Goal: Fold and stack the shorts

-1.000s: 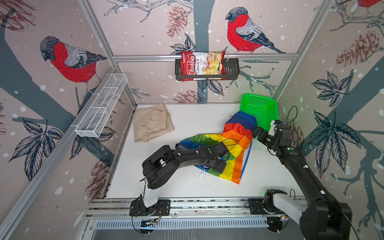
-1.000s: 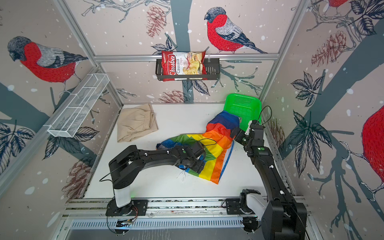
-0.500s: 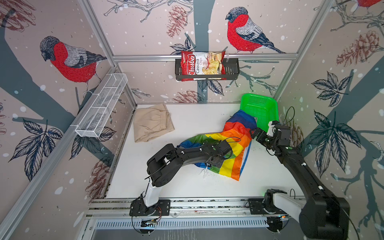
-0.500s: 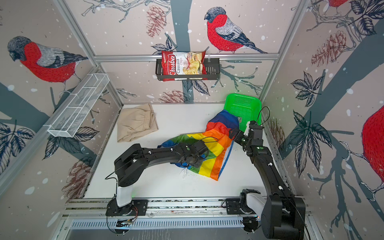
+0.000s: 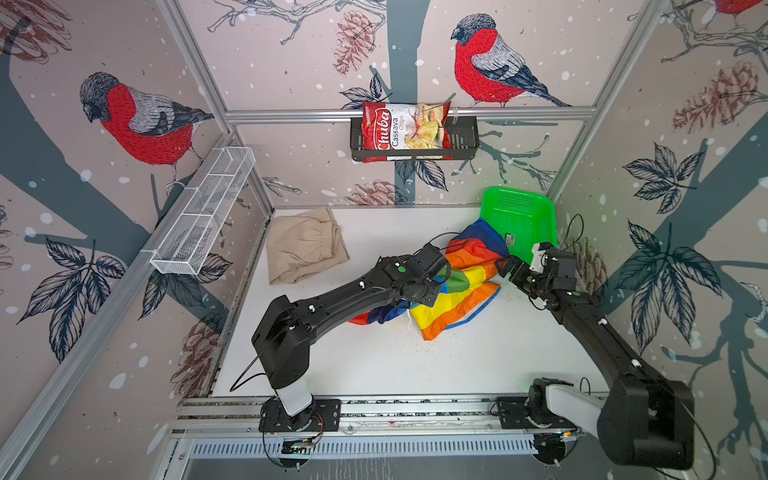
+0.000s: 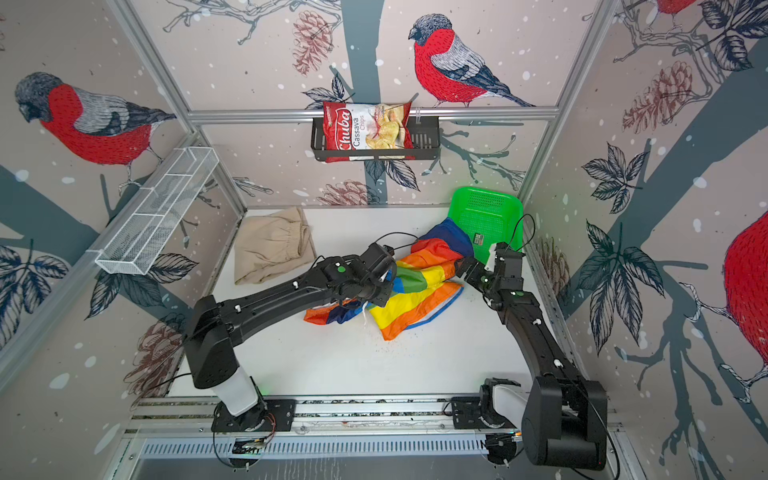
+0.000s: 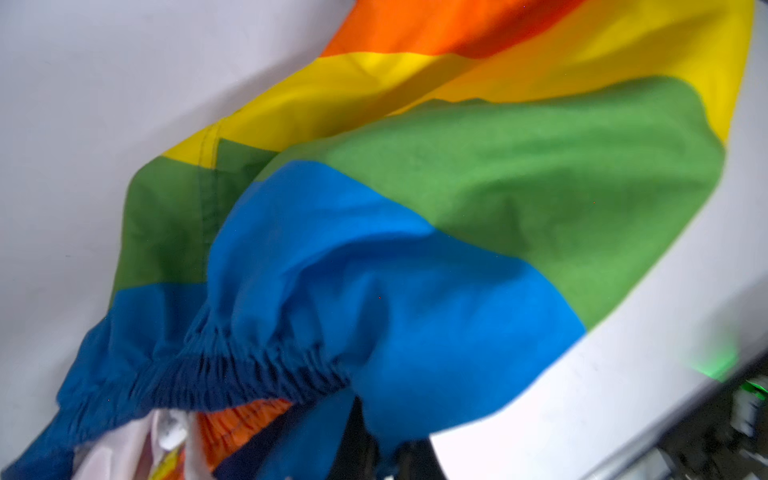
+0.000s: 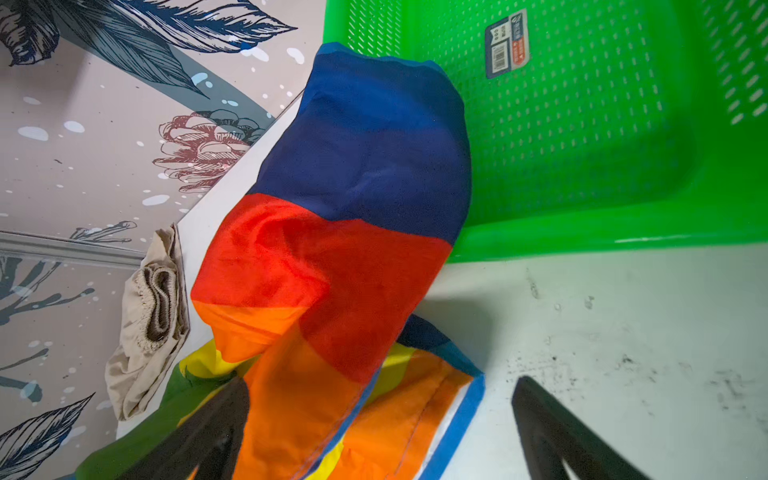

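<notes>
My right gripper is to move outward next, over the orange leg (image 8: pixel 316 399) and onto the red band (image 8: pixel 360 276) beside the dark blue end, because this leg is still crumpled and unheld.
The rainbow shorts (image 5: pixel 461 286) (image 6: pixel 419 291) lie crumpled right of the table's middle, one blue end resting against the green basket. My left gripper (image 5: pixel 437 277) (image 6: pixel 387 281) is shut on them; in the left wrist view its jaws (image 7: pixel 382 453) pinch blue cloth (image 7: pixel 415 299) by the gathered waistband. My right gripper (image 5: pixel 508 268) (image 6: pixel 464 266) (image 8: pixel 382 424) stands open at the shorts' right edge, with the orange leg (image 8: pixel 316 399) lying between its fingers. The beige shorts (image 5: pixel 305 245) (image 6: pixel 270 245) (image 8: pixel 145 316) lie folded at the back left.
A green plastic basket (image 5: pixel 519 216) (image 6: pixel 486 212) (image 8: pixel 582 145) leans in the back right corner. A white wire rack (image 5: pixel 203 216) hangs on the left wall, and a black shelf with a chips bag (image 5: pixel 405 131) on the back wall. Bare white table (image 5: pixel 415 365) lies in front.
My left gripper has closed on the rainbow shorts and moved mostly up, dragging the waist end with it and bunching the cloth. The right gripper stays open and has barely shifted.
</notes>
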You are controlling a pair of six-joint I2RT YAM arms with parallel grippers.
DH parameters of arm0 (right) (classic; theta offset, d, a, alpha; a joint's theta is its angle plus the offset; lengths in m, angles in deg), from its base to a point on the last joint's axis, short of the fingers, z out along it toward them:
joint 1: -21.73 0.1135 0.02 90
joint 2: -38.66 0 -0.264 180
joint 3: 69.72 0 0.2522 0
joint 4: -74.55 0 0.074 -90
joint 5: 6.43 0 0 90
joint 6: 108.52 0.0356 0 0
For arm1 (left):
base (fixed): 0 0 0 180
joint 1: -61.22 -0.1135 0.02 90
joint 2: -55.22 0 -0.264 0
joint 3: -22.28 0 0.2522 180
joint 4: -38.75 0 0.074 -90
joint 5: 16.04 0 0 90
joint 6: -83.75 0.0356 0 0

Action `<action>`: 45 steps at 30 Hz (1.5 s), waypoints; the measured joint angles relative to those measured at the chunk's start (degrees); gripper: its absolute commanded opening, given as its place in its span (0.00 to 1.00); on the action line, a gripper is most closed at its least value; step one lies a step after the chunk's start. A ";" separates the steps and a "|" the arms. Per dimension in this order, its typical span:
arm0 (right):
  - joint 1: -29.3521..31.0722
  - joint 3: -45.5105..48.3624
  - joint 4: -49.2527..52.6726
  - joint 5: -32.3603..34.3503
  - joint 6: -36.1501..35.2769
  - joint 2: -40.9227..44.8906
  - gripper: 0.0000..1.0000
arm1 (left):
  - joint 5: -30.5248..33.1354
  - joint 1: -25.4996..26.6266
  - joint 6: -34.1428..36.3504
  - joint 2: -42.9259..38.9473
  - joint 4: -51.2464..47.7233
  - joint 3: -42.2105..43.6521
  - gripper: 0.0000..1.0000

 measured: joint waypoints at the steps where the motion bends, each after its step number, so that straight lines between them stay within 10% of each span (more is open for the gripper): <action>1: 0.22 -0.15 -0.63 -0.48 0.09 -0.90 0.99 | -0.48 -0.07 -0.02 -0.26 -0.04 0.48 0.00; 5: 2.16 -2.10 -3.17 -1.75 2.29 -4.90 0.93 | -3.04 -0.42 -0.09 -1.90 0.57 3.37 0.00; 9: 4.87 -5.05 -6.23 -2.97 4.68 -9.18 0.31 | -6.03 -1.33 -0.28 -3.48 1.92 5.79 0.15; 14: 8.46 -7.80 -7.50 -3.48 5.73 -10.73 0.03 | -8.41 -2.73 -0.66 -4.46 3.50 7.39 0.22; 18: 10.29 -9.01 -7.76 -3.52 5.86 -10.69 0.02 | -10.99 -4.22 -0.72 -5.09 5.62 8.59 0.47; 25: 12.15 -9.92 -7.76 -3.50 5.90 -10.60 0.02 | -15.37 -5.18 -1.57 -3.96 9.68 9.86 0.46; 34: 12.31 -10.54 -7.65 -3.26 6.10 -11.04 0.02 | -21.20 -4.26 -1.46 -3.72 12.15 12.83 0.77; 45: 12.22 -12.31 -7.74 -3.58 7.21 -13.00 0.02 | -5.53 5.79 2.56 3.32 9.99 10.56 0.82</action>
